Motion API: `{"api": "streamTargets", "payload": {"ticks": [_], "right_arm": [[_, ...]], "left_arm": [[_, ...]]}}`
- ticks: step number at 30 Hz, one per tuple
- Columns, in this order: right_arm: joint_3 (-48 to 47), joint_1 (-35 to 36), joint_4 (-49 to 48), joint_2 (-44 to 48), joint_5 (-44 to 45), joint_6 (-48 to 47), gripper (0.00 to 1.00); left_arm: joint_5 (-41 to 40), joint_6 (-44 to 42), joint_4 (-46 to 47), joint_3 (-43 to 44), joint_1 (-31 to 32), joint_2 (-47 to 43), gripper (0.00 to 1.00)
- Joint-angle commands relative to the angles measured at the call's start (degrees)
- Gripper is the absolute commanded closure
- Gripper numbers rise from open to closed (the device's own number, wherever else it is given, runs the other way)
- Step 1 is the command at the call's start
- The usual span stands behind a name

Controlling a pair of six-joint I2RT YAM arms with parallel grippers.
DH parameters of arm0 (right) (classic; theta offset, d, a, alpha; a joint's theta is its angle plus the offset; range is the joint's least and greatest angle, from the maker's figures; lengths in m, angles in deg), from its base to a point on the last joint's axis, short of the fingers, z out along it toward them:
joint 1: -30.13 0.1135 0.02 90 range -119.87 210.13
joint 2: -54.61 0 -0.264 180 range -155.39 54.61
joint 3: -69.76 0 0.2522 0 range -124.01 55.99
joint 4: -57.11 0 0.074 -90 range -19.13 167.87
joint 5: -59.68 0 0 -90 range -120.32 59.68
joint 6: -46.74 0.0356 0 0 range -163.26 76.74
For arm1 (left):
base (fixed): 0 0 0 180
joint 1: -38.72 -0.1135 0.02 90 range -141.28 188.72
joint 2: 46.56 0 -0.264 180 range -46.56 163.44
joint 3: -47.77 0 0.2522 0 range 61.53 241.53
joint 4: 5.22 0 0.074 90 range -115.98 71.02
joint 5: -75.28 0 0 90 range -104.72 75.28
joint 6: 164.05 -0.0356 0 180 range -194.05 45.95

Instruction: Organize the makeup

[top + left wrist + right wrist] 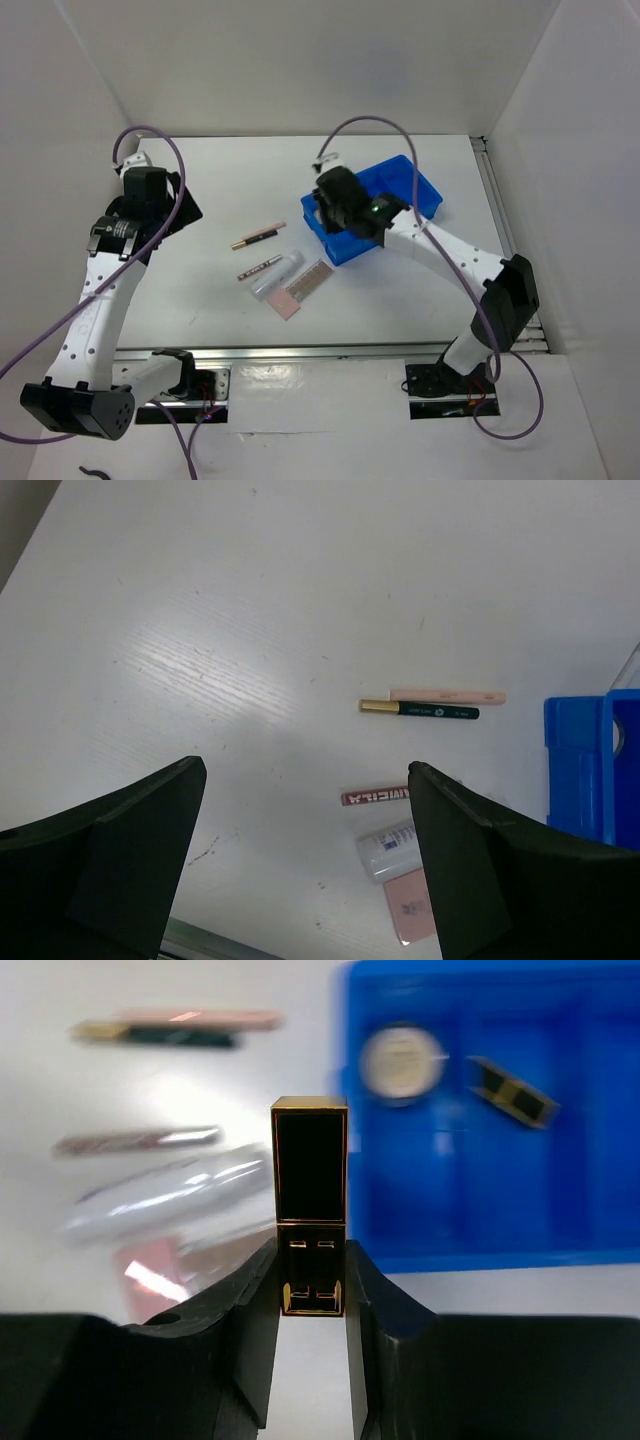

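Observation:
With the second black-gold lipstick in the tray's section beside the round compact [400, 1060], my right gripper will move outward past the compact first, then lower there and release.
My right gripper [311, 1260] is shut on a black-gold lipstick [310, 1175] and holds it in the air near the left end of the blue tray [420, 190]. In the right wrist view the tray [500, 1250] holds a round compact [400, 1060] and a second black-gold lipstick [513, 1090]. On the table lie a pink pencil [447, 696] beside a black pencil with a gold cap [420, 710], a dark red pencil [375, 797], a clear tube [390, 850] and a flat pink palette [415, 905]. My left gripper [305, 770] is open and empty, high above the table left of them.
White walls close in the table at the back and both sides. A metal rail [300, 352] runs along the near edge by the arm bases. The loose items [278, 270] lie mid-table, left of the tray.

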Motion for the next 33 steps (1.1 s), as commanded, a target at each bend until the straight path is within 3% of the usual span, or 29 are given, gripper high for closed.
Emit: {"api": "streamTargets", "payload": {"ticks": [1,5,13,15,16,17,20,22,25,27,30,33], "right_arm": [[-0.68,-9.55,0.85,-2.06,2.25,-0.6,0.74],[-5.77,-16.42,0.32,-9.53,1.63,-2.97,0.73],[-11.48,-23.29,-3.37,-20.52,-0.56,-4.82,0.68],[-13.42,-23.91,-2.84,-22.37,-0.56,-4.82,0.63],[-15.34,-23.91,-1.28,-23.68,-0.56,-4.82,0.49],[-16.14,-23.91,-1.26,-23.69,-0.56,-4.82,0.43],[-17.29,-22.69,-0.47,-22.21,-0.56,-4.82,0.3],[-17.29,-21.98,0.14,-19.75,0.05,-4.21,0.3],[-16.51,-19.09,1.37,-16.23,0.93,-2.28,0.42],[-13.7,-17.16,1.37,-12.1,-2.3,-0.26,0.45],[-10.53,-11.8,2.16,-9.63,-6.26,2.38,0.45],[-9.74,-5.56,4.09,-10.33,-8.21,6.94,0.32]], "left_arm": [[4.04,-3.05,3.4,2.11,0.08,0.62,0.03],[5.1,-3.58,3.4,2.11,0.08,1.24,0.03],[5.62,-5.43,3.93,1.58,0.08,1.24,0.03],[5.63,-5.43,3.93,1.58,0.08,1.24,0.03],[5.63,-5.43,3.93,1.58,0.08,1.24,0.03],[5.63,-5.43,3.93,1.58,0.08,1.24,0.03],[6.16,-5.43,3.93,1.58,0.08,1.24,0.03],[6.68,-5.43,4.46,1.06,0.08,1.24,0.03],[6.68,-4.9,5.6,0.53,0.08,1.24,0.03],[6.68,-4.9,5.6,-0.7,0.08,0.72,0.03],[7.21,-4.9,6.22,-1.22,0.08,0.71,0.03],[6.6,-4.37,5.69,-1.23,0.08,0.71,0.03]]}}
